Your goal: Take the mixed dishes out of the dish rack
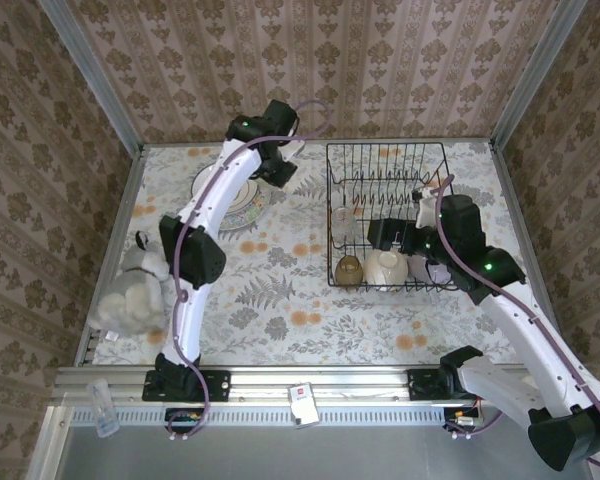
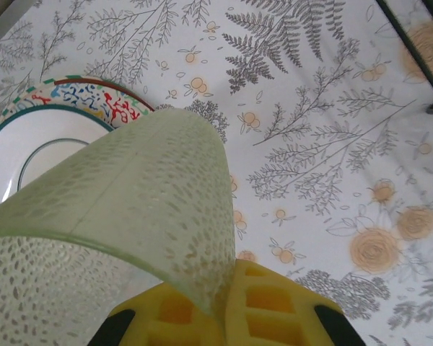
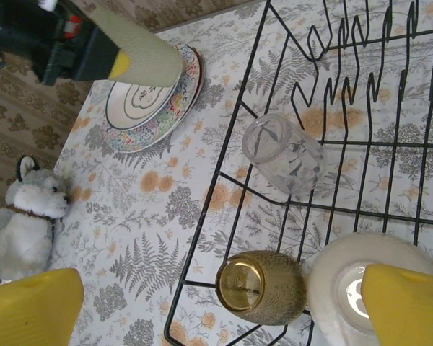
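Observation:
My left gripper moves toward the rack (image 1: 385, 146) and down next. It releases the pale green glass on the floral cloth's bare part beside the plates, since that part is bare.
My left gripper (image 2: 227, 288) is shut on the wall of the pale green glass (image 2: 130, 187), holding it tilted above the cloth just right of the stacked plates (image 2: 29, 144) at the table's far left; the lower plate has a colourful rim (image 2: 94, 97). The top view shows that gripper (image 1: 275, 160) beside the plates (image 1: 230, 195). The black wire dish rack (image 1: 385, 146) stands right of centre. My right gripper (image 1: 385, 237) hovers open over its near end. Below its yellow fingers (image 3: 29, 310) lie a brown cup (image 3: 263, 288), a cream bowl (image 3: 346, 281) and a clear glass (image 3: 283, 153).
A grey and white stuffed dog (image 1: 135, 290) lies at the table's left edge. The rack's upright tines (image 3: 346, 65) rise in its far half. Floral cloth lies bare between the plates and the rack (image 3: 222, 148). Patterned walls close in the back and sides.

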Available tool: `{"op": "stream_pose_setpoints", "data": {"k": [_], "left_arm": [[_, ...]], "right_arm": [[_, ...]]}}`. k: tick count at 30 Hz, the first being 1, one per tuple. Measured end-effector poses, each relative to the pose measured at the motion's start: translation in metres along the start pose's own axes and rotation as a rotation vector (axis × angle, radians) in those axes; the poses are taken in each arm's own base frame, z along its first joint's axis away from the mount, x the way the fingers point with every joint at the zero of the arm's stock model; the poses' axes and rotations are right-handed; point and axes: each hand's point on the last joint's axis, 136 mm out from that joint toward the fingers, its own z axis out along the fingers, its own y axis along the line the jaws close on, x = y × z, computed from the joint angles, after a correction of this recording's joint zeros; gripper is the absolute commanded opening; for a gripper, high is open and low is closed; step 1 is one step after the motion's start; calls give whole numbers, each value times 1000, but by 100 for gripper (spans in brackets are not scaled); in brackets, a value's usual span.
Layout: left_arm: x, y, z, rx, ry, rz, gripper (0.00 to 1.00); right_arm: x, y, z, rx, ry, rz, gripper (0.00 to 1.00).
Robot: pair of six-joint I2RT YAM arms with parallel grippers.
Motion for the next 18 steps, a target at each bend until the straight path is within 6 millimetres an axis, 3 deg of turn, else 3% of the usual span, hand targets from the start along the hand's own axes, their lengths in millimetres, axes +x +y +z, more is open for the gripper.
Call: {"op": "stream_pose_setpoints", "data": {"k": [9,18], "left_arm": [[10,-16,41,-13,112,154,0],[11,-38,54,3,125,260,0]], "right_arm": [[10,3,4,7,38,-14,100],[18,5,6,15,62,-25,100]]}}
